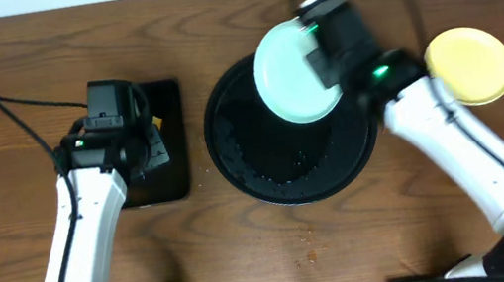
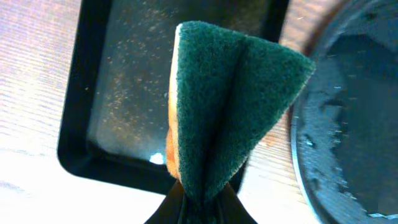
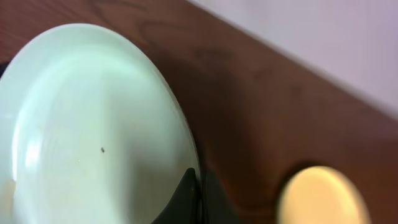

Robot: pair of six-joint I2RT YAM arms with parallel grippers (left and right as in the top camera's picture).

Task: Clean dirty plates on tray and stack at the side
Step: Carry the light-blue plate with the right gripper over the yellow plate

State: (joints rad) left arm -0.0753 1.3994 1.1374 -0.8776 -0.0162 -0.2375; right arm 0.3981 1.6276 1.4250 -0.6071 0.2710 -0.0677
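My right gripper carries the plate to the right in the overhead view next and down onto the yellow plate (image 1: 469, 65) (image 3: 323, 198), since it lies off the tray.
My right gripper (image 1: 316, 43) is shut on the rim of a pale mint-blue plate (image 1: 290, 75) and holds it above the back of the round black tray (image 1: 234, 154). In the right wrist view the plate (image 3: 93, 137) fills the left, with one tiny dark speck, and the jaws (image 3: 198, 186) pinch its edge. A pale yellow plate (image 1: 469, 65) lies on the wood to the right; it shows blurred in the right wrist view (image 3: 320, 196). My left gripper (image 2: 202, 202) is shut on a folded green-and-orange sponge (image 2: 224, 99). The third plate is out of view.
A black rectangular tray (image 1: 164, 139) sits under my left gripper (image 1: 137, 143); it also shows in the left wrist view (image 2: 93, 81). Small crumbs (image 1: 309, 238) lie on the wood in front of the round tray, whose rim (image 2: 298, 162) is at the right.
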